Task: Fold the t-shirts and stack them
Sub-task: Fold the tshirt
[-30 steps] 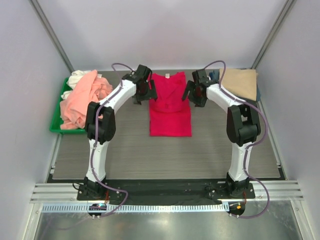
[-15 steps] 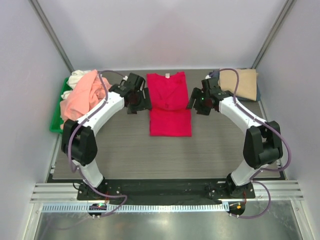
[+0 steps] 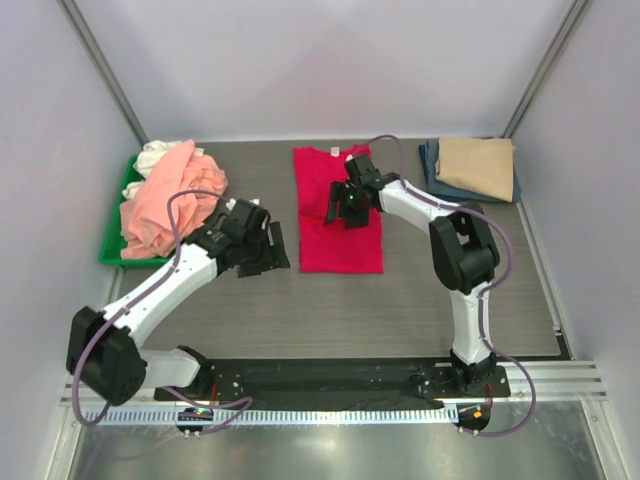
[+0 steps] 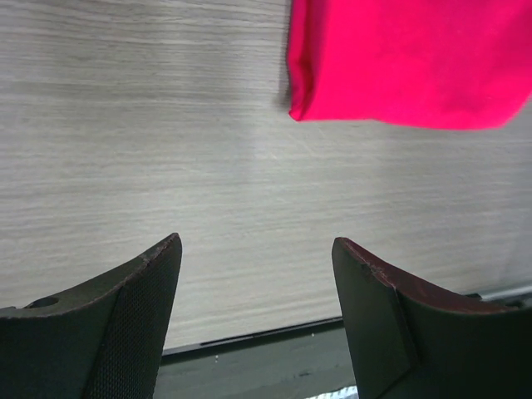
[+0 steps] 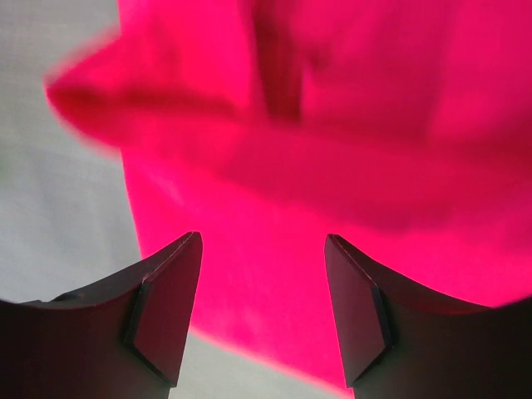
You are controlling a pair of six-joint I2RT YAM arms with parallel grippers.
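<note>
My right gripper will reach down next, back and to the right in the top view, to the red t-shirt's near right corner, as my left gripper still needs to reach the near left corner.
A crimson-red t-shirt [image 3: 338,240] lies in the middle of the table, folded into a long strip. My right gripper [image 3: 338,204] hangs open just above its middle; the red cloth [image 5: 349,125] fills the right wrist view between the spread fingers. My left gripper [image 3: 270,252] is open and empty over bare table left of the shirt's near end; the shirt's near-left corner [image 4: 399,58] shows in the left wrist view. A salmon-pink shirt [image 3: 165,195] and a white one [image 3: 155,153] lie heaped at the left. A folded tan shirt [image 3: 480,165] rests on a navy one [image 3: 431,162] at the back right.
A green plastic tray [image 3: 112,245] holds the heap at the left edge. The grey wood-grain table [image 3: 400,310] ends at a dark near edge [image 4: 249,366] by the arm bases. Pale walls close in the left, back and right sides.
My left arm has drawn back toward the near left, away from the shirt. My right gripper has swung from the shirt's right edge to over its middle. Both have let go.
</note>
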